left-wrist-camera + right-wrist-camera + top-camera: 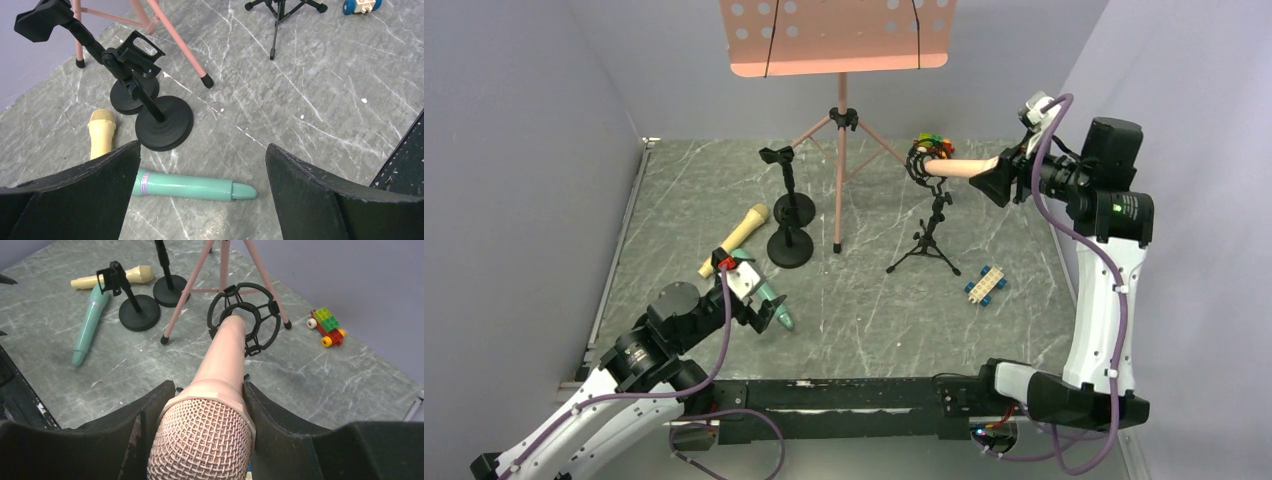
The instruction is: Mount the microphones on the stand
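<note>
Most of the salmon pink microphone's handle still sticks out, so the robot's right gripper will next push to the left in the top view toward the black ring mount (pixel 920 163) (pixel 243 319) and let go.
My right gripper (pixel 992 180) is shut on the salmon pink microphone (pixel 964 167), gripping just below its mesh head (pixel 202 445). The handle's end is close to the black ring mount (pixel 243 319) of the small tripod stand (pixel 927 215), not yet in it. The teal green microphone (pixel 192 186) lies flat on the table. My left gripper (pixel 202 182) is open and hangs well above it. The pale yellow microphone (pixel 736 238) lies beside it, to the left of two black round-base stands (pixel 790 212) with empty clips (pixel 140 50).
A pink music stand (pixel 842 110) on a tripod stands at the back middle. A white and blue brick car (pixel 986 286) lies right of the tripod stand. A red and green brick car (pixel 327 326) sits behind the ring mount. Grey walls close both sides.
</note>
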